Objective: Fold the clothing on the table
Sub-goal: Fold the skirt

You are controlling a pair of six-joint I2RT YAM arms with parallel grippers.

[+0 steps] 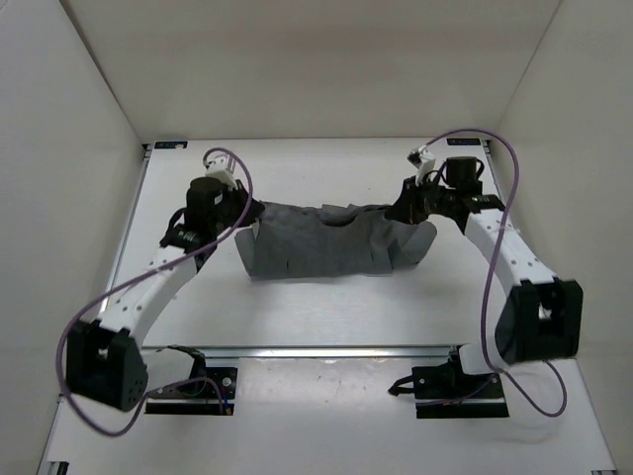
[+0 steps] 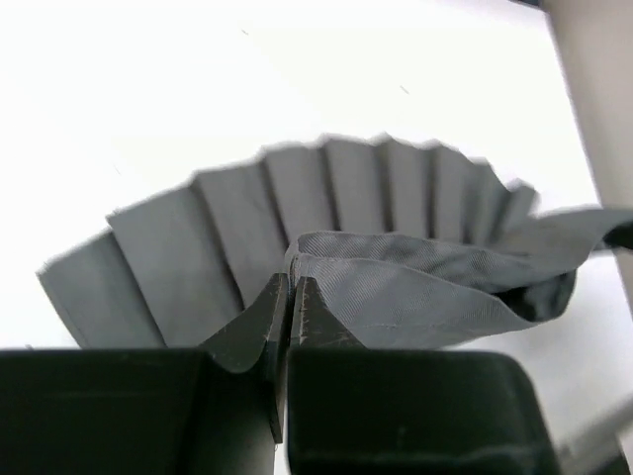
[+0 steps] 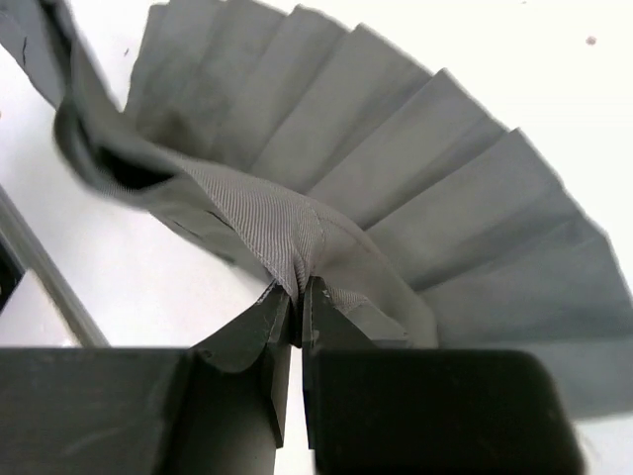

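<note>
The clothing's edge is still lifted, so I will move my right gripper outward and down over the spread pleats, which are below and outward of it, and let go.
The clothing (image 1: 331, 244) is a dark grey pleated garment stretched across the middle of the white table (image 1: 326, 317). My left gripper (image 1: 249, 212) is shut on its left upper edge, and my right gripper (image 1: 404, 211) is shut on its right upper edge. In the left wrist view the left gripper (image 2: 291, 281) pinches a lifted edge of the clothing (image 2: 396, 287), with the pleats fanned out on the table beyond. Seen from the right wrist, the right gripper (image 3: 297, 289) holds a bunched edge of the clothing (image 3: 396, 178), whose lower layer lies spread in pleats.
White walls enclose the table on three sides. A metal rail (image 1: 326, 350) crosses the near edge between the two arm bases. Small black brackets (image 1: 170, 144) sit at the far corners. Purple cables loop from both arms.
</note>
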